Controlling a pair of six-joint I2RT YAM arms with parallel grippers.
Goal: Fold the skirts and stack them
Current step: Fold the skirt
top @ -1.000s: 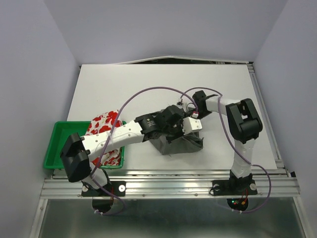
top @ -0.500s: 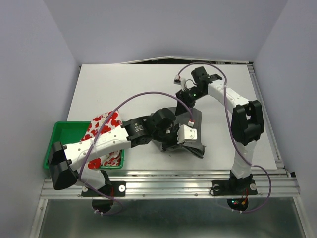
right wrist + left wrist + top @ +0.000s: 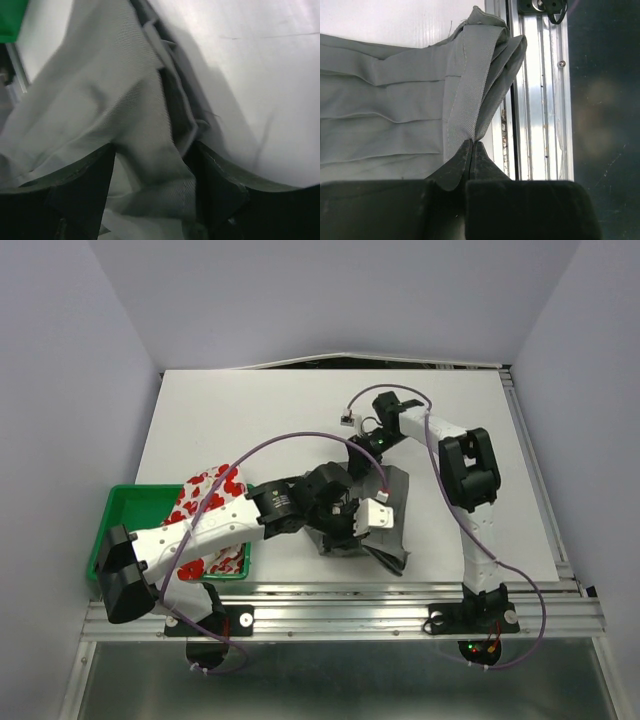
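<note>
Next, my left gripper carries the waistband outward from the near bar and releases it there, folding the skirt over, since the skirt's far end lies outward of that gripper.
The dark grey skirt lies bunched at the table's front centre. My left gripper is shut on its waistband edge, seen pinched between the closed tips in the left wrist view, with the pleated cloth spreading left. My right gripper is at the skirt's far end. In the right wrist view it is part open, with the grey cloth lying loosely between its fingers, which stretches away from it. The white skirt with red hearts lies over the green tray, away from both grippers.
The green tray sits at the front left edge; a corner of it shows in the right wrist view. The aluminium rail runs along the table's near edge just beside the held waistband. The white table extends behind.
My right gripper swung from over the skirt toward the back, drawing the grey cloth out lengthwise. My left arm pulled back to the left and its gripper stayed on the skirt.
</note>
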